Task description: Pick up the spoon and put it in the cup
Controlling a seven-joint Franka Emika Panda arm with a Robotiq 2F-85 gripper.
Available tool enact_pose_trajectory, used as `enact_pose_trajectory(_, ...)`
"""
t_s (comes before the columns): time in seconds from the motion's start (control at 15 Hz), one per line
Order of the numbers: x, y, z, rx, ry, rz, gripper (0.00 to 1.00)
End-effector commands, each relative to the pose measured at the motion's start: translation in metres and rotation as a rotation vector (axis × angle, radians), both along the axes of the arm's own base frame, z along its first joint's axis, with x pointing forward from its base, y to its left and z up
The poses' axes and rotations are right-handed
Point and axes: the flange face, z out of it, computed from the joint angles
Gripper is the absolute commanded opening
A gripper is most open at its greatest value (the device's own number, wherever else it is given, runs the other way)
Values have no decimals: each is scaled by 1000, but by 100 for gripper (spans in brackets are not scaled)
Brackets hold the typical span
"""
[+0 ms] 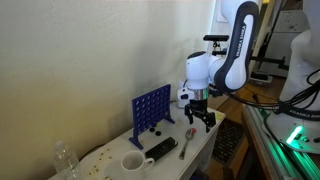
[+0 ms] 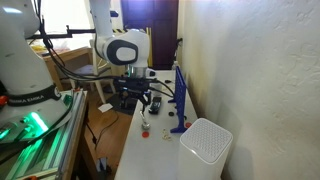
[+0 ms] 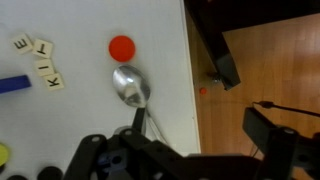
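My gripper moves down and farther over the table next, turning slightly to straddle the spoon's handle, since one fingertip hangs past the table edge.
The spoon (image 1: pixel 186 143) lies on the white table near its edge, beside a black remote-like block (image 1: pixel 160 150). In the wrist view its oval bowl (image 3: pixel 130 85) shows clearly, and the handle runs down under the gripper body. The cup (image 1: pixel 133 162), a low white mug, stands further along the table past the block. It is out of the wrist view. My gripper (image 1: pixel 201 117) hovers a little above the spoon's handle end, open and empty. In the wrist view (image 3: pixel 185 150) one finger hangs past the table edge over the wooden floor.
A blue grid game frame (image 1: pixel 151 108) stands upright at the back of the table. A red disc (image 3: pixel 121 47) and letter tiles (image 3: pixel 35 60) lie near the spoon bowl. A tall white square-sided box (image 2: pixel 207 150) stands at one table end. The table edge (image 3: pixel 190 90) runs right of the spoon.
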Motion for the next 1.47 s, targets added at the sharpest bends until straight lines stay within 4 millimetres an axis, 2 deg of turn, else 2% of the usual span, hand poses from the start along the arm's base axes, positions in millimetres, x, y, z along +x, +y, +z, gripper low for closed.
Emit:
enact_pose_trajectory(0.0, -4, 3, -10, 20, 11, 7, 100)
enact_pose_trajectory(0.13, -9, 5, -20, 37, 24, 11, 100)
enact_pose_trajectory(0.4, -4, 9, -21, 33, 20, 78, 100)
enact_pose_trajectory(0.73, 3, 32, -31, 30, 18, 270, 100)
enact_pose_trajectory(1.07, 11, 51, -47, 44, -42, 343, 100)
enact_pose_trajectory(1.4, 18, 50, -63, 41, -84, 369, 100)
